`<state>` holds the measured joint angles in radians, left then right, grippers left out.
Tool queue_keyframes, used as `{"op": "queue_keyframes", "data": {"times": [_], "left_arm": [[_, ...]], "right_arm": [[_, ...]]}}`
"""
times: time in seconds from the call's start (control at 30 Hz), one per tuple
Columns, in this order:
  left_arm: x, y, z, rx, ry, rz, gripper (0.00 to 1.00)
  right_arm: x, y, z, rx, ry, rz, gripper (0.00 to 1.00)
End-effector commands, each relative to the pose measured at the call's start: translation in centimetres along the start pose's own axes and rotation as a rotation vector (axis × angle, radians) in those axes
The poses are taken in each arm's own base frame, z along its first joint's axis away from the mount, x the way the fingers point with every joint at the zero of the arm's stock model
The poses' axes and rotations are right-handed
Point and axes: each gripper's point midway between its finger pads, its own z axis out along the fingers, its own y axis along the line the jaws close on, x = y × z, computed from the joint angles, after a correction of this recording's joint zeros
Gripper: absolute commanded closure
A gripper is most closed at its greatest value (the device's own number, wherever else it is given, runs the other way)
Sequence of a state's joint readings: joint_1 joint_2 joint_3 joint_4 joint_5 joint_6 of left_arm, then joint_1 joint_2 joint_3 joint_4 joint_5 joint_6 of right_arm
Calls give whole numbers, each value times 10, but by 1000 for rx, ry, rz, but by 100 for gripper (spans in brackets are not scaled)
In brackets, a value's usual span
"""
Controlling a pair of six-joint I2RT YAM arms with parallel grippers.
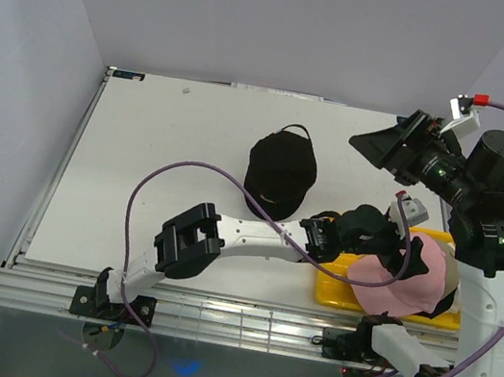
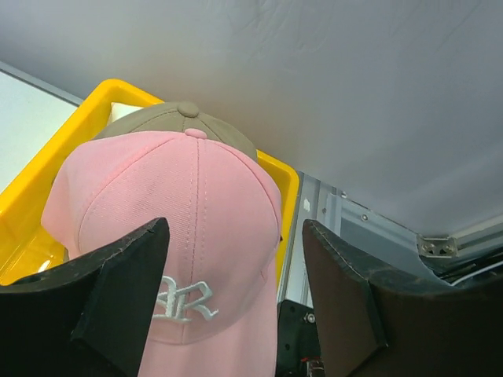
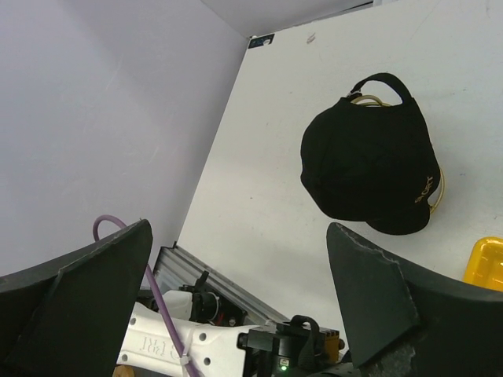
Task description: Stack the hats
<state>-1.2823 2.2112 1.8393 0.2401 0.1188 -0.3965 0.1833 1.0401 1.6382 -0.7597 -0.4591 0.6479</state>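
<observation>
The left gripper moves down and to the left in the wrist view next and closes on the pink cap's front seam [image 2: 192, 258], which lies that way.
A pink cap [image 1: 401, 283] with a white logo sits on a tan cap [image 2: 161, 118] in the yellow tray [image 1: 336, 291]; it fills the left wrist view [image 2: 189, 220]. A white patch [image 2: 126, 110] shows under the tan cap; I cannot tell what it is. My left gripper [image 1: 400, 254] is open, its jaws standing either side of the pink cap's front [image 2: 236, 267]. A black cap [image 1: 280, 172] lies at the table's middle, also in the right wrist view [image 3: 368, 165]. My right gripper [image 1: 386, 149] is open and empty, raised above the table [image 3: 240, 267].
Gold wire [image 3: 436, 192] pokes out from under the black cap. The yellow tray sits at the table's near right edge [image 2: 39, 188]; its corner shows in the right wrist view [image 3: 487, 263]. A purple cable [image 1: 166, 178] loops over the left arm. Grey walls enclose the table.
</observation>
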Motion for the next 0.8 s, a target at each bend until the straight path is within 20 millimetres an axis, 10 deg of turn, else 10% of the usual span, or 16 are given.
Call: {"op": "queue_keyframes", "data": {"times": [0.0, 0.27, 0.5, 0.77], "left_arm": [[4, 4, 9, -18, 8, 32, 21], [26, 25, 29, -79, 47, 53, 29], [25, 24, 19, -98, 50, 62, 75], [-4, 14, 4, -99, 1, 91, 100]], "right_arm": [[-4, 13, -5, -59, -24, -36, 3], [2, 10, -3, -65, -4, -34, 2], [4, 6, -1, -62, -5, -29, 2], [0, 8, 1, -64, -16, -33, 2]]}}
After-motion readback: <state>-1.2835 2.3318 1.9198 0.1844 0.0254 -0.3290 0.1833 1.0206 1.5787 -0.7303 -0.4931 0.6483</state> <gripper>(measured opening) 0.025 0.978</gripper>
